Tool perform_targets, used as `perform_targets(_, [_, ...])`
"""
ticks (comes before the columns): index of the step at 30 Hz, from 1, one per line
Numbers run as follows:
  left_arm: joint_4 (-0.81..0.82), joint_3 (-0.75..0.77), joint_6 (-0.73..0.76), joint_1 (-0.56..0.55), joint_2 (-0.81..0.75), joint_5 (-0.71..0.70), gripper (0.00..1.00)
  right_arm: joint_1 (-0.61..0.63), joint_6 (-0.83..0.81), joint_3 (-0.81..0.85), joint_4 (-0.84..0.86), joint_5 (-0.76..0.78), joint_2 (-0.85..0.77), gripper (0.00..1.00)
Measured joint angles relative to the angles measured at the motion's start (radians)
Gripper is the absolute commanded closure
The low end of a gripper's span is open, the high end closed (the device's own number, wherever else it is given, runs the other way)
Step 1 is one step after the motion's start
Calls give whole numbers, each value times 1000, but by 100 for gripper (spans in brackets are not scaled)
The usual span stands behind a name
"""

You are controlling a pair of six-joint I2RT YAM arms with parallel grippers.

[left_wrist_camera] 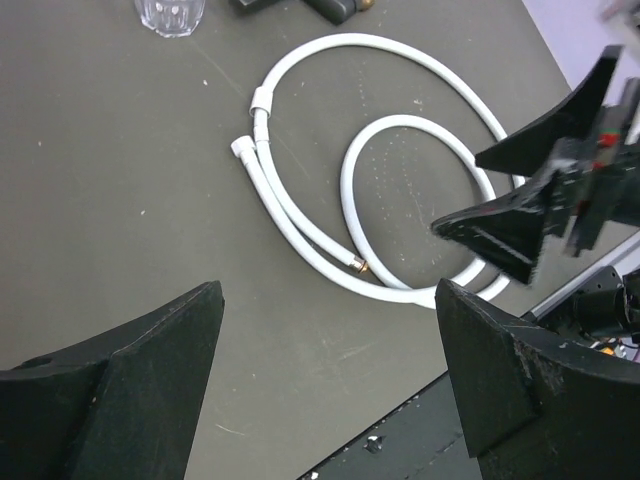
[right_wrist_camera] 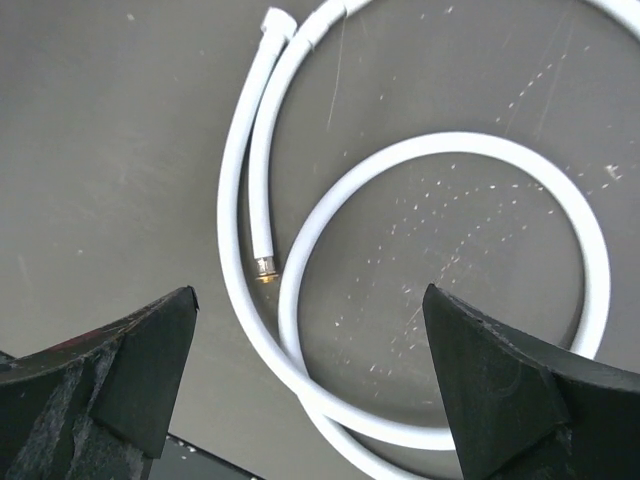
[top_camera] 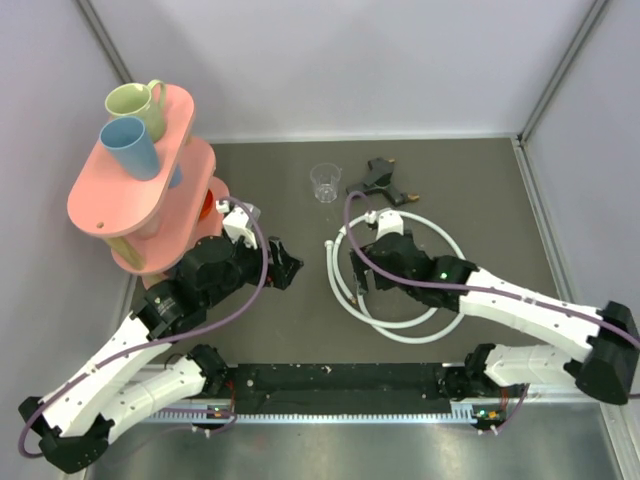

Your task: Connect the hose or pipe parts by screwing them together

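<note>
The robot's right gripper will next move outward and lower onto the white hose just past its collar (top_camera: 354, 221) (right_wrist_camera: 358, 4), because that part of the hose runs clear of the white end connector.
The white hose (top_camera: 338, 283) lies in loops on the dark table, right of centre. Its brass-tipped end (right_wrist_camera: 265, 268) rests inside the coil, and a white end connector (left_wrist_camera: 243, 146) lies at the coil's left edge. The black T-shaped fitting (top_camera: 380, 180) with brass tips sits behind the hose. My right gripper (top_camera: 368, 265) hovers open over the coil, with the hose's lower curve (right_wrist_camera: 450, 141) between and below its fingers, untouched. To the left of the hose my left gripper (top_camera: 287, 266) stands open over bare table, holding nothing.
A clear plastic cup (top_camera: 325, 182) stands left of the fitting. A pink tiered stand (top_camera: 110, 205) with a green mug and a blue mug fills the left back corner. A black rail (top_camera: 340, 378) runs along the table's near edge between the arm bases.
</note>
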Motion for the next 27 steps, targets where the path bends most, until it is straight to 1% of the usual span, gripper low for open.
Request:
perform_targets(3, [-6,-15,-23,0,-11,-14,10,-2,2,3,1,-16,88,5])
perform_targets(6, [-7,-31,-37,0,-21,-23,11,-17,-1,9,18,-56,155,11])
perform_targets(7, [-7,-38,-43,0,-26,-27,12,-29,-2,9,29,-77,171,17])
perform_targets(10, [-9,-58,-67,0,-40,-33,14,-77,-1,12,72,-145,220,26])
perform_targets(11, [-11,-65,-78,0,-44,-33,14,-91,-1,17,85,-166,241,28])
perform_targets(12, [-11,-73,-87,0,-46,-33,14,-98,-2,23,95,-179,262,30])
perform_targets(13, [-11,-82,-96,0,-48,-32,15,-105,-2,31,111,-195,288,35])
perform_targets(14, [-11,-90,-103,0,-50,-31,15,-108,-2,39,124,-205,316,37])
perform_targets(19, [-11,-121,-124,0,-46,-29,16,-109,-3,117,149,-230,466,39])
perform_targets(23, [-11,-127,-130,0,-47,-29,16,-116,-9,226,162,-223,585,41])
perform_targets(27, [-6,-139,-133,0,-63,-29,17,-152,13,310,174,-212,651,43])
